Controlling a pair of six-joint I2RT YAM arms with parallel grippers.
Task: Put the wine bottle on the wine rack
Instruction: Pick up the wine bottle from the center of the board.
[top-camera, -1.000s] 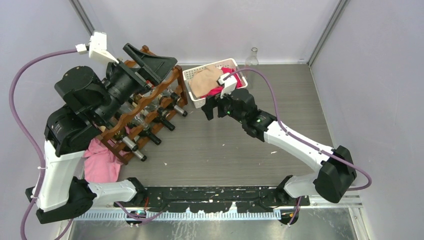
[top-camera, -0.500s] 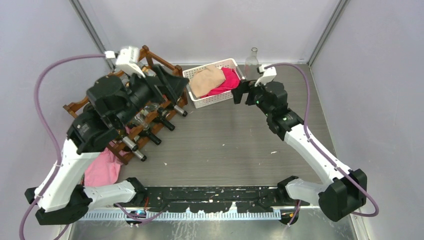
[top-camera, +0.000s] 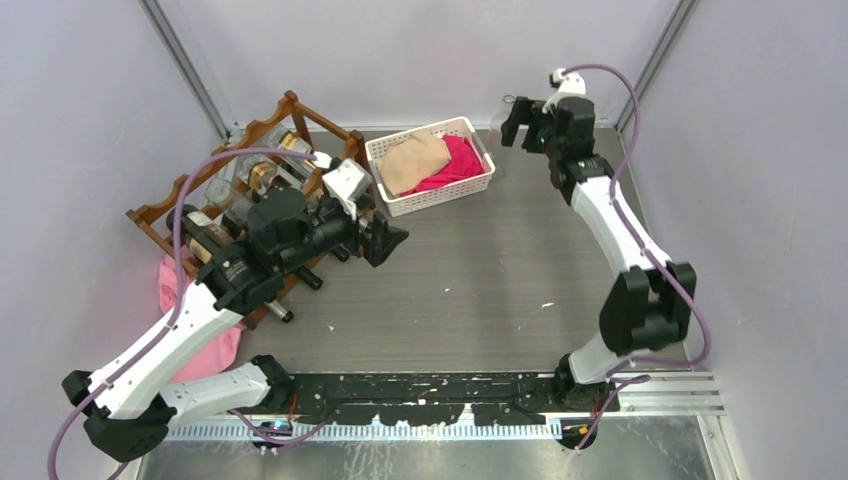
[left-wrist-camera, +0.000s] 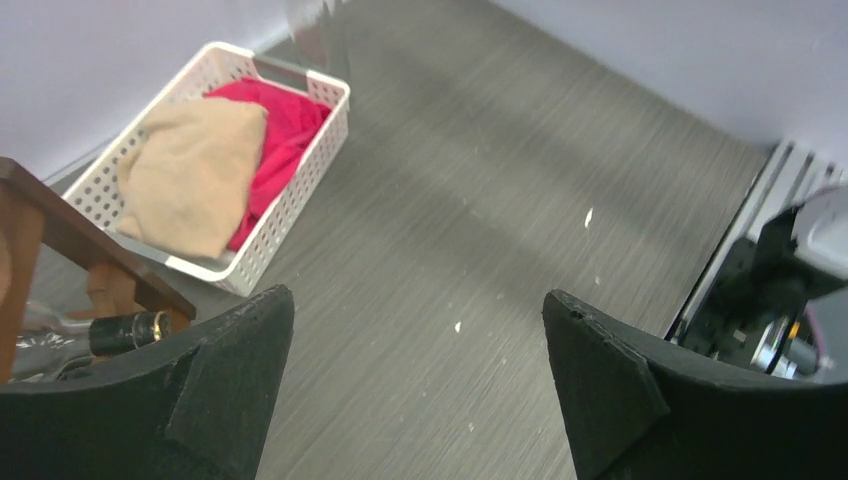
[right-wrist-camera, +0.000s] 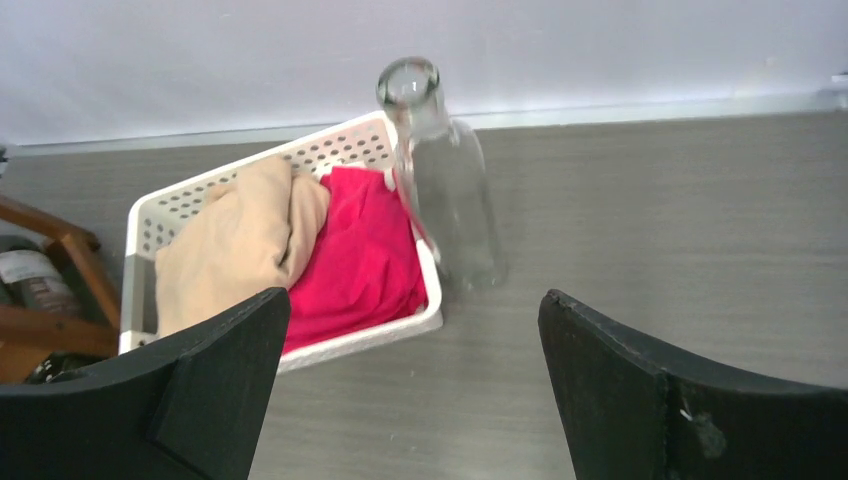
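Observation:
My right gripper moves outward and down next until its open fingers straddle the wine bottle's neck (top-camera: 507, 102) (right-wrist-camera: 419, 108), then closes, since that stands outward of it and lower.
A clear glass wine bottle (right-wrist-camera: 445, 190) stands upright at the back of the table, right of the white basket, its open mouth toward my right wrist camera. My right gripper (right-wrist-camera: 415, 330) (top-camera: 520, 128) hovers above and in front of it, open and holding nothing; from the top view it hides most of the wine bottle (top-camera: 496, 122). The reddish-brown wine rack (top-camera: 160, 212) stands at the left with several dark bottles lying in it. My left gripper (top-camera: 388, 240) (left-wrist-camera: 415, 330) is open and empty over bare table, just right of the wine rack (left-wrist-camera: 60, 220).
A white plastic basket (top-camera: 470, 125) (left-wrist-camera: 290, 215) (right-wrist-camera: 350, 140) holding a tan cloth and a red cloth sits between the rack and the bottle. A pink cloth (top-camera: 180, 300) lies under the rack's near end. Walls close in the back and both sides.
The left arm has come down just right of the rack, its gripper still well above the table. The right arm has reached from the basket's front to the back, over the clear bottle.

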